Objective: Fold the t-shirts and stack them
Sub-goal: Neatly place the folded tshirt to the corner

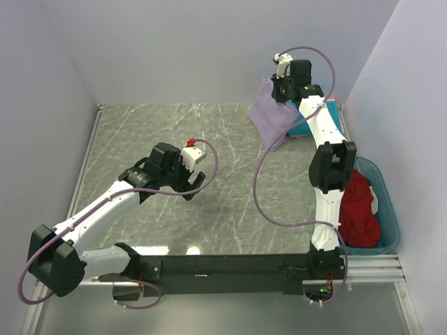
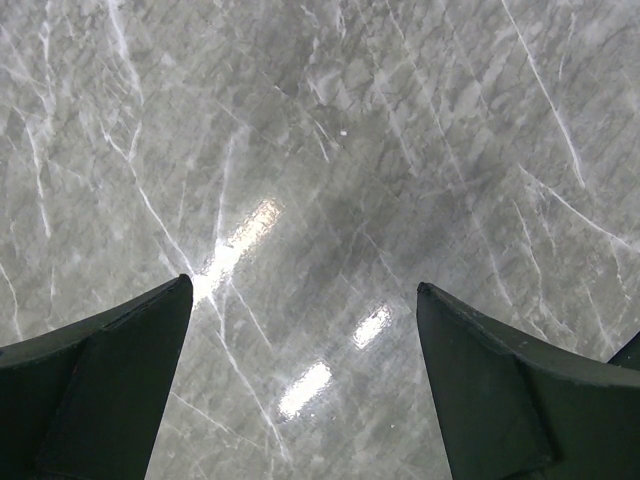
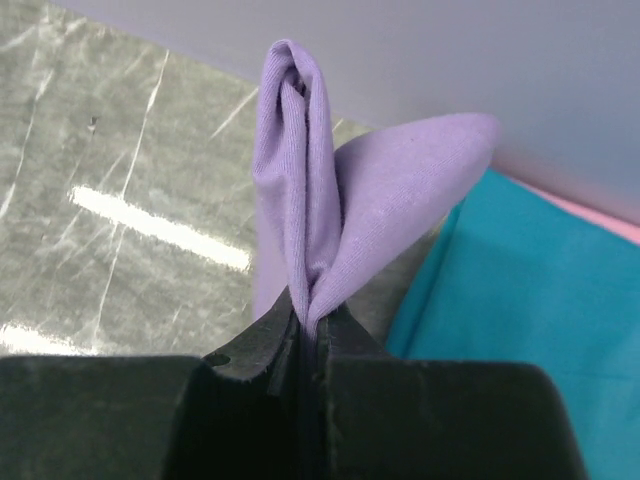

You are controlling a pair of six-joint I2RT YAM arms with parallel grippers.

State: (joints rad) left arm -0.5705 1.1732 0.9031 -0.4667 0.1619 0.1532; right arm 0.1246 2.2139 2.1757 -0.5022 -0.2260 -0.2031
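My right gripper holds the lavender t-shirt. Next, it will carry it toward the right in the top view and then bring it down onto the teal t-shirt (image 3: 527, 318), which lies flat as the stack.
My right gripper (image 1: 281, 89) is shut on the lavender t-shirt (image 1: 271, 118) and holds it up at the far right; the cloth hangs down to the table. In the right wrist view the jaws (image 3: 312, 325) pinch a fold of the lavender t-shirt (image 3: 300, 180). A teal t-shirt (image 1: 307, 128) lies flat under and behind it, also in the right wrist view (image 3: 520, 290). A dark red t-shirt (image 1: 356, 209) is heaped in the bin at the right. My left gripper (image 1: 187, 183) is open and empty over bare marble (image 2: 320, 200) at mid-left.
A translucent teal plastic bin (image 1: 391, 209) stands at the table's right edge, with something blue and white under the red cloth. White walls close the back and both sides. A black rail runs along the near edge.
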